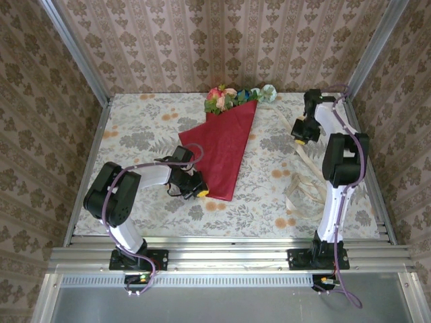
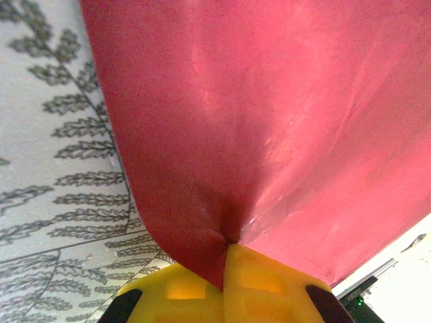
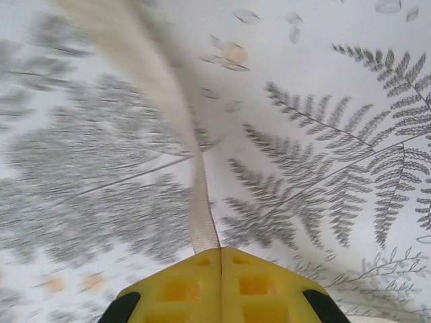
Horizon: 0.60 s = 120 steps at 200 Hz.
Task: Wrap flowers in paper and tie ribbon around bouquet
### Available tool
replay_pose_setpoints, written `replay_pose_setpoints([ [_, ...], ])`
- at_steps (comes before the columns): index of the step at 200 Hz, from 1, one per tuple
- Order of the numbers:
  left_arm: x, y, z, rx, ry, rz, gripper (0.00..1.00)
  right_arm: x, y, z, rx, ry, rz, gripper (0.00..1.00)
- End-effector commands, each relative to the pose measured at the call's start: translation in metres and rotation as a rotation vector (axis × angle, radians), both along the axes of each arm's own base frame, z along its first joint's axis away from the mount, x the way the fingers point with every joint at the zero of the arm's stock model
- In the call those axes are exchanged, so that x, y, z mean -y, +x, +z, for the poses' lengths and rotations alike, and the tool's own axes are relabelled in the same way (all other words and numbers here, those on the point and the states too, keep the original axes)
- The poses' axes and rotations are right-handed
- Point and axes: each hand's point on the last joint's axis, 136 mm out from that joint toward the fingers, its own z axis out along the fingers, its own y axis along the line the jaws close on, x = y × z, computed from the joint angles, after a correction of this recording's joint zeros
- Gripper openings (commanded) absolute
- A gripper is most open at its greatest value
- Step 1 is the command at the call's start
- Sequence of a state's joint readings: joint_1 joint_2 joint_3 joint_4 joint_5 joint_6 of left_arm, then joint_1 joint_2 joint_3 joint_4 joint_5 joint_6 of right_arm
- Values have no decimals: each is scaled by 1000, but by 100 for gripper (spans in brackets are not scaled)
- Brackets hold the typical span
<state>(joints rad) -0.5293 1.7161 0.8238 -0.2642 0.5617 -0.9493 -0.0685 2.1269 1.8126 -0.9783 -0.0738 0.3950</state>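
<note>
The cloth by the cone's opposite edge (image 1: 166, 140) lies across from my right gripper, so I need to raise it over the red cone, then release the ribbon while still high above the table.
The bouquet lies across the middle of the table. Its flowers (image 1: 232, 96) stick out of the wide far end of a tapering red paper (image 1: 225, 148) cone. At the cone's narrow near end, my left gripper (image 1: 201, 192) is shut on the paper. In the left wrist view the yellow fingertips of the left gripper (image 2: 227, 245) pinch a fold of the red paper (image 2: 269, 121). My right gripper (image 1: 298, 139) is at the far right, low over the cloth. In the right wrist view the right gripper (image 3: 221, 252) is shut on the cream ribbon (image 3: 201, 215), which runs away over the cloth.
The remaining ribbon (image 1: 301, 196) lies in loose loops by the right arm's base. A fern-printed tablecloth (image 1: 141, 134) covers the table. Patterned walls with metal posts (image 1: 77, 54) close in three sides.
</note>
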Motion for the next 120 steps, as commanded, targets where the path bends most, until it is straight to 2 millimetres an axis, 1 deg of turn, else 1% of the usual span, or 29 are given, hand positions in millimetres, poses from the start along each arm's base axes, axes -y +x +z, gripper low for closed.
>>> replay_pose_setpoints([
  [1,-33,-20,-48,-79,211,23,0,-30,24,66,207,95,6,0],
  [6,-33,-20,-48,-79,210,23,0,-42,30,76,249,132,19,0],
  [19,-33,-20,-49,-78,212,24,0,-71,41,112,367,218,49,0],
  [36,-33,-19,-49,-76,210,30,0,-122,49,159,500,332,112,0],
  [50,-33,-20,-50,-73,211,36,0,-174,50,192,569,411,187,0],
  [53,-33,-20,-50,-71,210,37,0,-191,48,197,577,432,214,0],
  [62,-32,-19,-51,-65,209,40,0,-230,45,213,606,480,276,0],
  [73,-32,-19,-52,-58,210,41,0,-278,41,226,632,539,344,0],
  [75,-32,-19,-53,-57,210,41,0,-284,42,228,637,549,349,0],
  [78,-31,-19,-53,-55,209,42,0,-300,40,230,639,572,370,0],
  [80,-31,-20,-53,-54,209,42,0,-309,39,235,651,587,381,0],
  [84,-30,-19,-53,-51,206,43,0,-326,38,234,646,612,397,0],
  [87,-30,-20,-54,-50,205,43,0,-339,38,238,664,634,411,0],
  [97,-28,-19,-55,-44,202,46,0,-379,37,242,675,693,446,0],
  [99,-28,-19,-55,-40,201,45,0,-387,36,240,668,706,452,0],
  [107,-27,-18,-55,-33,201,46,0,-418,34,243,671,757,478,0],
  [108,-27,-18,-55,-30,202,46,0,-421,34,240,664,759,478,0],
  [111,-27,-18,-55,-28,201,46,0,-431,33,240,664,773,485,0],
  [115,-26,-18,-55,-24,202,46,0,-443,33,236,653,783,486,0],
  [117,-26,-18,-55,-21,201,46,0,-448,34,233,647,788,484,0],
  [118,-26,-18,-55,-19,201,46,0,-451,33,228,635,786,484,0],
  [120,-26,-18,-55,-17,201,47,0,-456,33,227,630,792,484,0],
])
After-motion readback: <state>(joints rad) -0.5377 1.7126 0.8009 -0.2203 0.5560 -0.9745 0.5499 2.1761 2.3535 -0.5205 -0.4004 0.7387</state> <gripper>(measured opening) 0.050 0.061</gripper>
